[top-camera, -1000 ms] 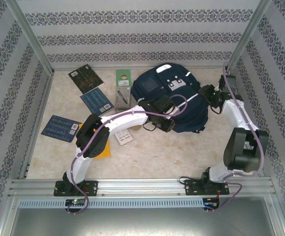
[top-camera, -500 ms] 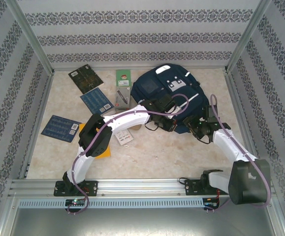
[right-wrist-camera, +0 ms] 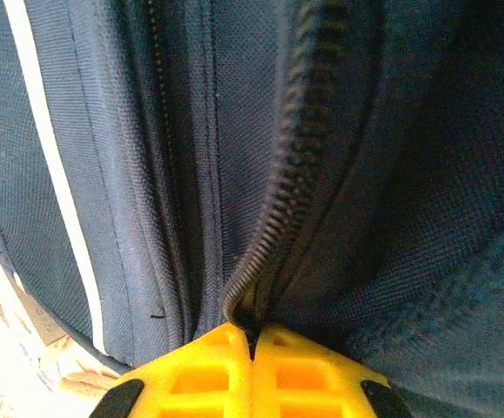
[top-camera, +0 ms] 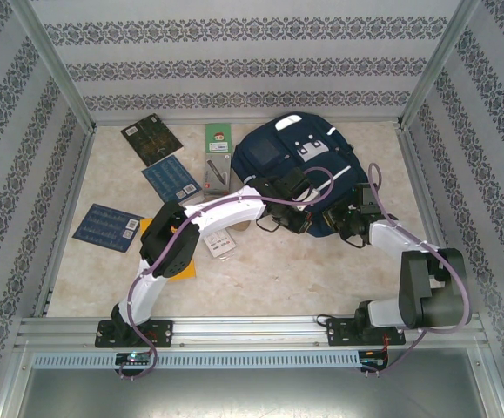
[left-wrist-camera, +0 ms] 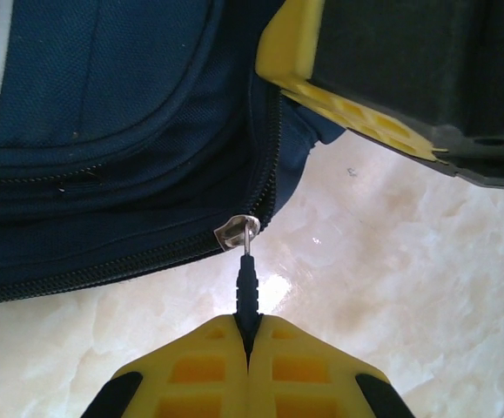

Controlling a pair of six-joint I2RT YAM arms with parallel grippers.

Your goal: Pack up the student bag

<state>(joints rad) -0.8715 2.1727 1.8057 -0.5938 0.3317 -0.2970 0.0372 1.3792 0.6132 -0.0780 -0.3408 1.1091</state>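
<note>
My left gripper draws the pull outward and releases it next, since the zipper leads to the bag's edge by the green card, outward of this gripper.
The navy student bag point(top-camera: 297, 157) lies at the back middle of the table, white stripes facing up. My left gripper point(top-camera: 293, 218) is at its near edge and is shut point(left-wrist-camera: 249, 338) on the black zipper pull point(left-wrist-camera: 247, 280), which hangs from the silver slider point(left-wrist-camera: 236, 232). Just to the right, my right gripper point(top-camera: 350, 228) is pressed against the bag's near-right edge. It is shut point(right-wrist-camera: 252, 338) on a fold of the bag's zipper edge point(right-wrist-camera: 285, 205). One of its yellow fingers point(left-wrist-camera: 339, 100) shows in the left wrist view.
Left of the bag lie a dark booklet point(top-camera: 151, 139), two blue booklets point(top-camera: 171, 178) point(top-camera: 106, 226), a green card point(top-camera: 219, 139) and a small packet point(top-camera: 216, 174). An orange sheet point(top-camera: 192, 261) lies under my left arm. Metal rails and patterned walls close in the sides.
My right arm has swung from the bag's right side round to its near edge, and its jaws have closed on the zipper edge. My left gripper has stayed shut on the zipper pull.
</note>
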